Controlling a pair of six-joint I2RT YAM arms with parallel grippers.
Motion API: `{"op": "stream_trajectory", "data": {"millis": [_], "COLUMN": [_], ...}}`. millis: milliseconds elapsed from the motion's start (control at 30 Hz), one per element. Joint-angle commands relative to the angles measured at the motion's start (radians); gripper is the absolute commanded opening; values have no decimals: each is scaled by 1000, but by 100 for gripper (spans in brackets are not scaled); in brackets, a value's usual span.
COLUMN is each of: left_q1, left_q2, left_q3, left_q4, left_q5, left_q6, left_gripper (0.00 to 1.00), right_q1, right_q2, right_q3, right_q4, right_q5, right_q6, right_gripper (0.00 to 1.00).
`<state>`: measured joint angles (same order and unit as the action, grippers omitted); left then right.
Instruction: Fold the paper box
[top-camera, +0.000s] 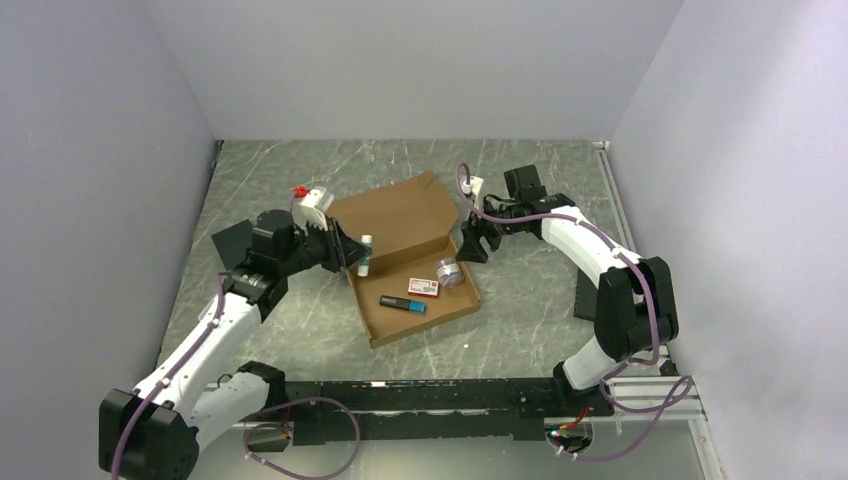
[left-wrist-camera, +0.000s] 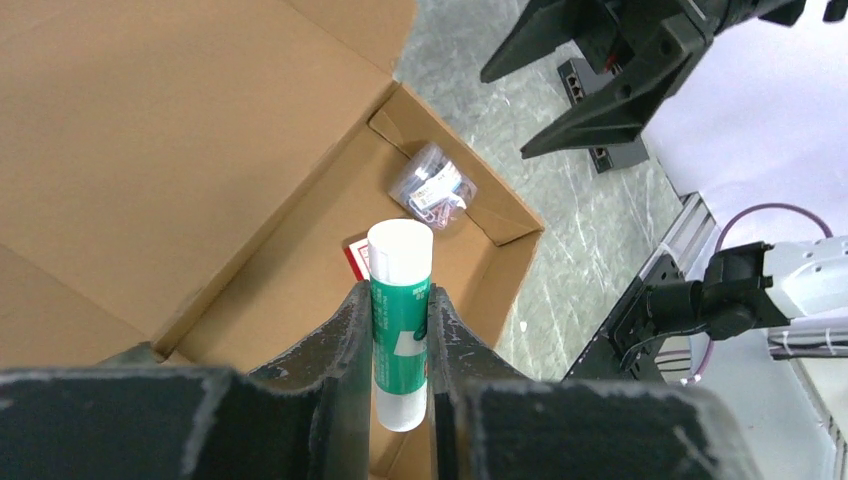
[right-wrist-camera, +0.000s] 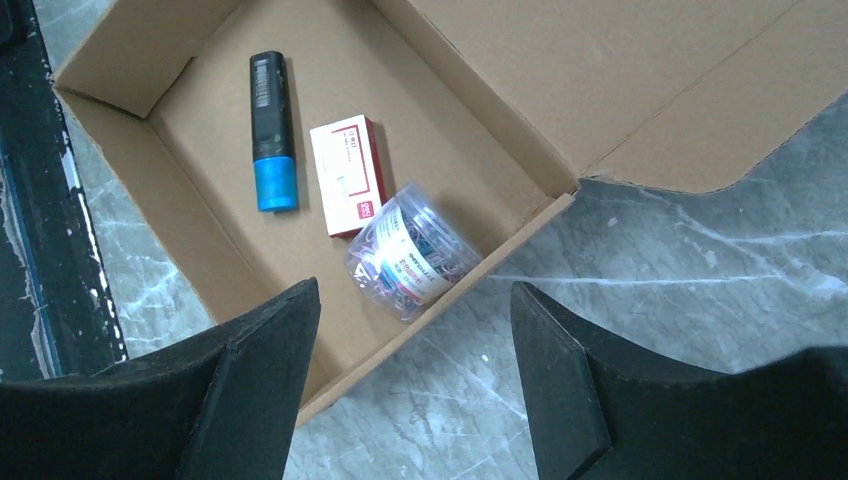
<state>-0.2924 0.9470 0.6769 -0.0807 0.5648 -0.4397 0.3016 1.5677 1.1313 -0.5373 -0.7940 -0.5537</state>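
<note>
The left gripper lowers to its right in the top view next and releases the glue stick on the paper box's bare bottom beside the carton (top-camera: 422, 288).
The paper box (top-camera: 393, 216) lies open mid-table, a brown cardboard tray with its lid flap laid back flat. Inside the tray lie a black-and-blue marker (top-camera: 402, 303), a red-and-white small carton (top-camera: 422, 288) and a clear jar of paper clips (top-camera: 450, 272). My left gripper (top-camera: 358, 255) hovers at the tray's left edge, shut on a green-and-white glue stick (left-wrist-camera: 400, 320) that is held slanted, nearer level than upright. My right gripper (right-wrist-camera: 415, 330) is open and holds nothing, just outside the tray's right wall (right-wrist-camera: 470, 275) by the jar (right-wrist-camera: 410, 250).
A black rectangular pad (top-camera: 232, 243) lies on the marble table behind the left arm. Another dark flat piece (top-camera: 585, 295) sits by the right arm. Grey walls close in the table on three sides, and a black rail (top-camera: 420, 400) runs along the near edge.
</note>
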Motion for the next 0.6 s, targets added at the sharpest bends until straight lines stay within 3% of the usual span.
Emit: {"op": "stream_trajectory", "data": {"millis": [0, 300, 567], "left_q1": [-97, -332, -423], "left_q2": [18, 176, 323], "left_q3": [-2, 62, 118], "left_q4": [51, -28, -67], "left_q5": [-122, -353, -471], "left_q6": [77, 225, 279], "left_gripper": [0, 0, 0], "right_q1": [-5, -6, -7], "right_q2": [12, 21, 29], "right_q3": [22, 24, 28], "right_q4": [-6, -10, -19], "right_q5": [-18, -16, -17], "right_q6": [-12, -18, -23], "right_gripper": [73, 74, 74]}}
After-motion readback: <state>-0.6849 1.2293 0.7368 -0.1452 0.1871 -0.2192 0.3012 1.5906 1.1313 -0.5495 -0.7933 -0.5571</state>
